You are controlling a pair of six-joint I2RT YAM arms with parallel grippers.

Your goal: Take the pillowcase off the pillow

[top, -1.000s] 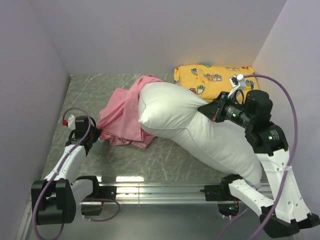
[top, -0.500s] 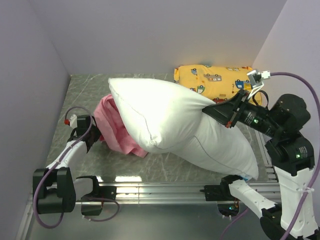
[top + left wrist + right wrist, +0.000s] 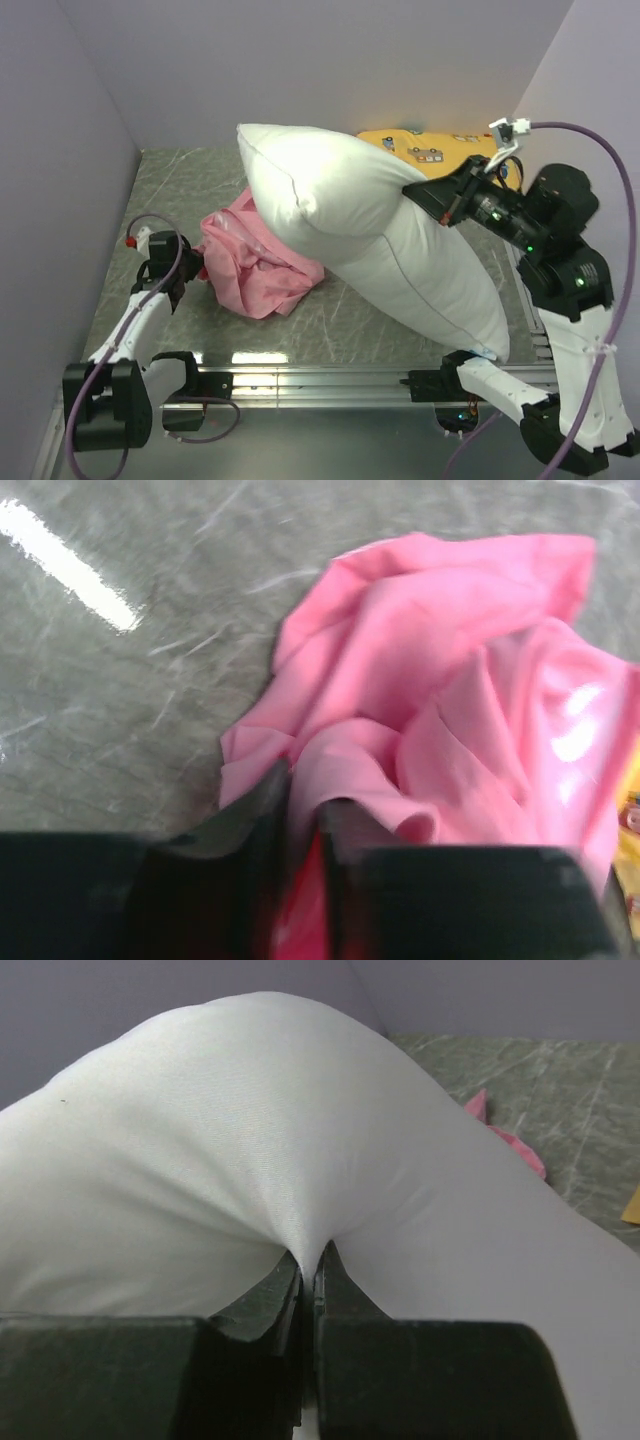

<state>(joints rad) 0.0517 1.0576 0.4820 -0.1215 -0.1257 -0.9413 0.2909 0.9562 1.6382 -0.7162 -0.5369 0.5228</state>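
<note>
My right gripper holds the bare pillow. It will lower the pillow to the left in the top view, toward the tabletop by the pillowcase, and let go of it.
The white pillow [image 3: 350, 225] is lifted and tilted, its far end raised toward the back wall and its near end down by the front rail. My right gripper [image 3: 412, 192] is shut on a pinch of the pillow's fabric [image 3: 300, 1160] at its right side. The pink pillowcase [image 3: 258, 265] lies crumpled on the table left of the pillow, apart from it except where the pillow overhangs. My left gripper [image 3: 196, 266] is opening on a fold of the pillowcase [image 3: 440, 680] at its left edge, low on the table.
A yellow vehicle-print pillow [image 3: 440, 148] lies at the back right, partly hidden behind the white pillow. Purple walls close in the left, back and right. A metal rail [image 3: 320, 380] runs along the front edge. Grey marble tabletop [image 3: 170, 180] shows at the back left.
My right gripper has lifted and swung the pillow up and to the right, and it has come out of the pillowcase. The pillowcase has dropped into a heap by my left gripper.
</note>
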